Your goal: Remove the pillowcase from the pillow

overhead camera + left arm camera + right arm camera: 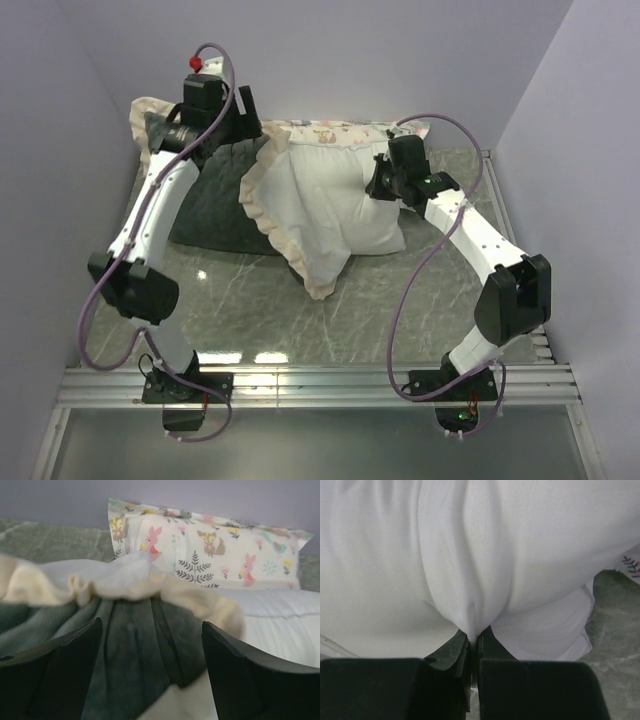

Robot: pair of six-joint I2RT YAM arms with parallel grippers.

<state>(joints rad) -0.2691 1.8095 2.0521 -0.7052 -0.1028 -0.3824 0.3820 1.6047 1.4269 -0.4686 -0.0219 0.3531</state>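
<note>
My left gripper should move back and down, open, onto the grey plush beside the cream frill [262, 200], because my right gripper is already pinching the white pillow.
The dark grey plush pillowcase [215, 205] lies bunched at the left, its cream frill [262, 200] curling round the opening. The plump white pillow [340, 210] sticks out of it to the right. My left gripper [243, 122] hovers at the back left over the case. In the left wrist view it [150, 627] is open, with grey plush [140, 650] and frill [125, 587] below the jaws, nothing gripped. My right gripper [385, 182] sits at the pillow's right end. In the right wrist view it [474, 641] is shut on a pinched fold of the pillow [470, 555].
A small pastel animal-print pillow [330, 132] lies against the back wall behind both grippers, also in the left wrist view [210, 545]. Walls close in on the left, back and right. Grey marble tabletop [300, 320] shows in front of the pillow.
</note>
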